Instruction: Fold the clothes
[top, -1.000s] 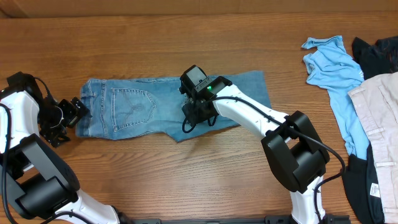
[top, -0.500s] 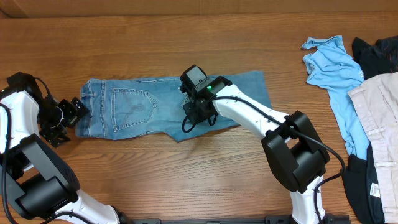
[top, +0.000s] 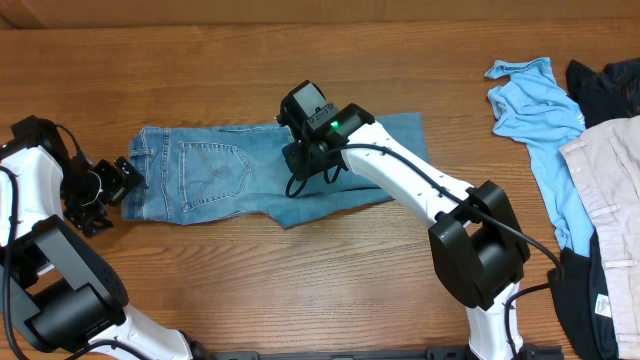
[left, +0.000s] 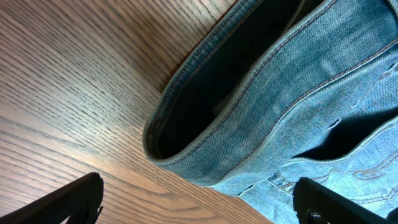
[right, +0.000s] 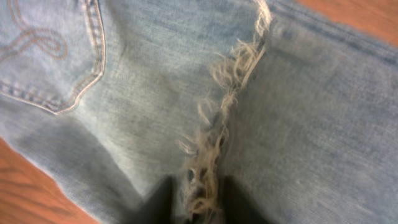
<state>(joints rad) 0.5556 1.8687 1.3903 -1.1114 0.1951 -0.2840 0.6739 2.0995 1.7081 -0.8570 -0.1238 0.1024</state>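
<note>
I should next lift my left gripper slightly, move outward along the waistband (left: 205, 124), then drop onto its open edge, still ahead of my spread fingers.
The clothes, a pair of light-blue denim jeans (top: 215, 175), lie flat on the wooden table (top: 300, 290), doubled over, waistband to the left. My right gripper (top: 298, 170) hangs low over their middle. In the right wrist view its fingertips (right: 199, 210) stand narrowly apart on either side of the frayed hem (right: 230, 81), whose fringe lies between them; a stitched back pocket (right: 56, 50) shows at the upper left. My left gripper (top: 125, 180) sits at the waistband's left end, wide open (left: 202, 211), with the open waistband (left: 205, 124) just ahead of its fingers.
At the right side of the table lie a light-blue shirt (top: 530, 110), beige trousers (top: 605, 190) and dark garments (top: 612, 85). The right arm's base (top: 435, 351) stands near the front edge.
My right gripper has moved up and to the left along the jeans, and its fingers closed and then parted again. The left arm has not moved.
</note>
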